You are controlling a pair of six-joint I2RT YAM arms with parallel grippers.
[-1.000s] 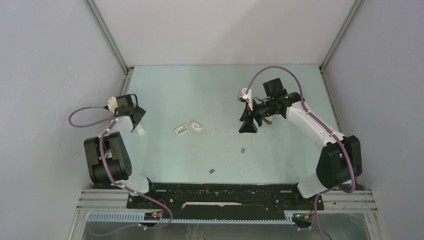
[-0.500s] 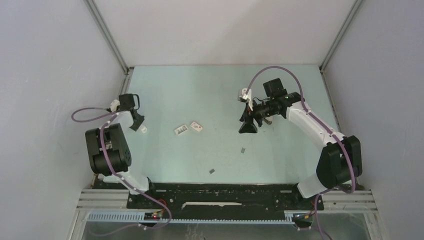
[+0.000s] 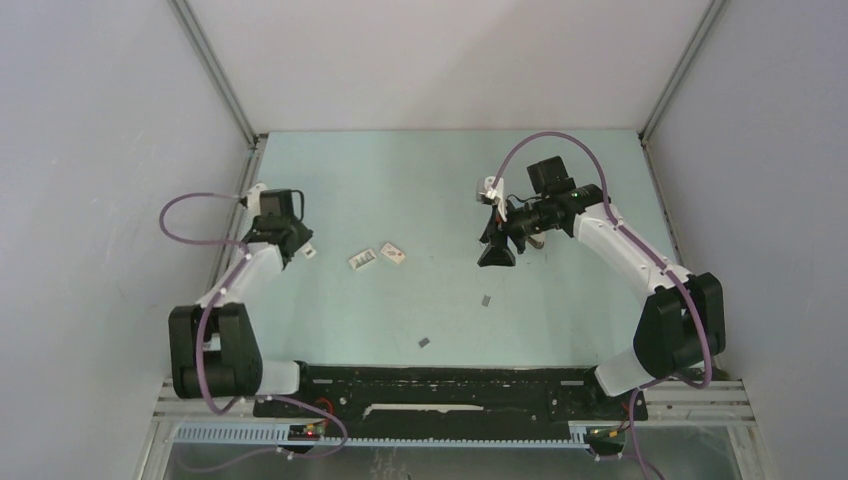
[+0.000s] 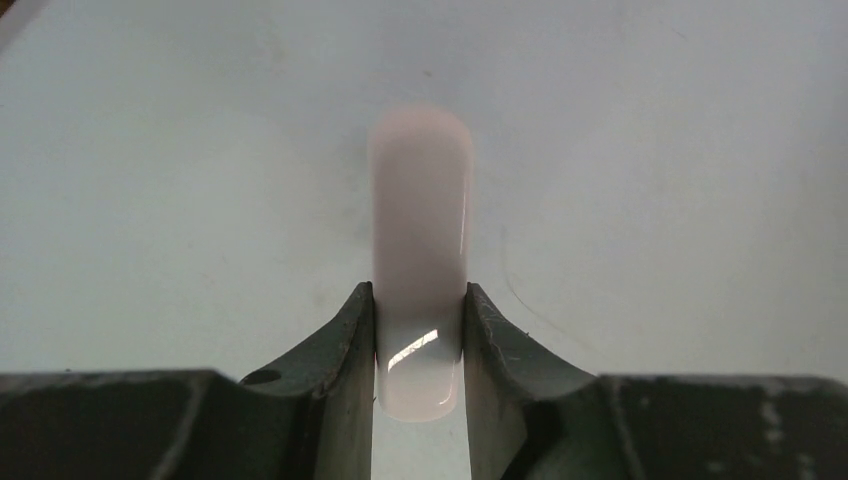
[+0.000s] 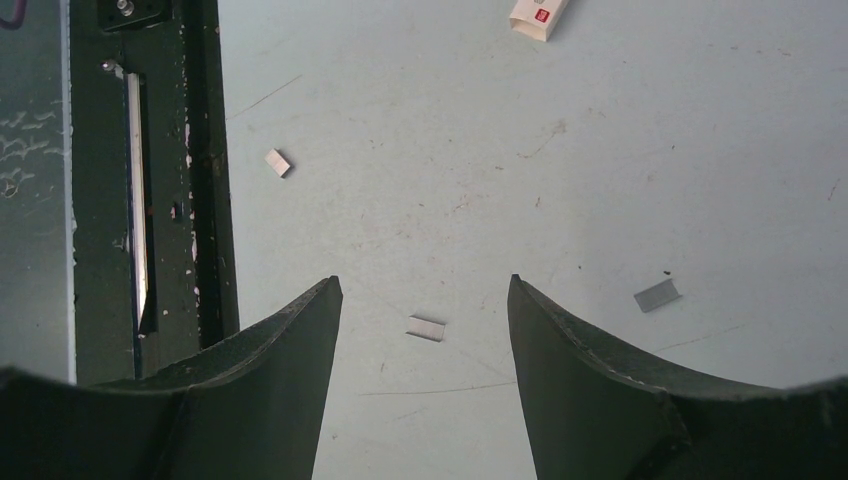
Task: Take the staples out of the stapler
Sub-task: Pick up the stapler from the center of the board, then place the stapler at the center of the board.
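I will lower my left gripper past the boxes to release the stapler (image 4: 421, 200), as bare tabletop beyond them is below, to its right in the top view.
My left gripper (image 4: 419, 295) is shut on the stapler (image 4: 421, 200), a slim pale bar that sticks out forward between the two fingers above the bare table. From above, the left gripper (image 3: 298, 243) is at the left side of the table, and the stapler's whitish end (image 3: 310, 253) shows just past it. My right gripper (image 3: 495, 256) hangs open over the middle right with nothing between its fingers. Below the right gripper (image 5: 425, 285), short grey staples lie loose on the table: one (image 5: 426, 327) between the fingers' line, one (image 5: 657, 295) to the right, one (image 5: 277, 162) further left.
Two small white boxes (image 3: 362, 260) (image 3: 393, 254) lie side by side in the middle of the table, one also at the top of the right wrist view (image 5: 540, 18). The black base rail (image 3: 450, 385) runs along the near edge. Grey walls stand on three sides.
The left gripper closed on the stapler, and the left arm swung out from the table's left edge toward the middle with it. The right arm has not moved.
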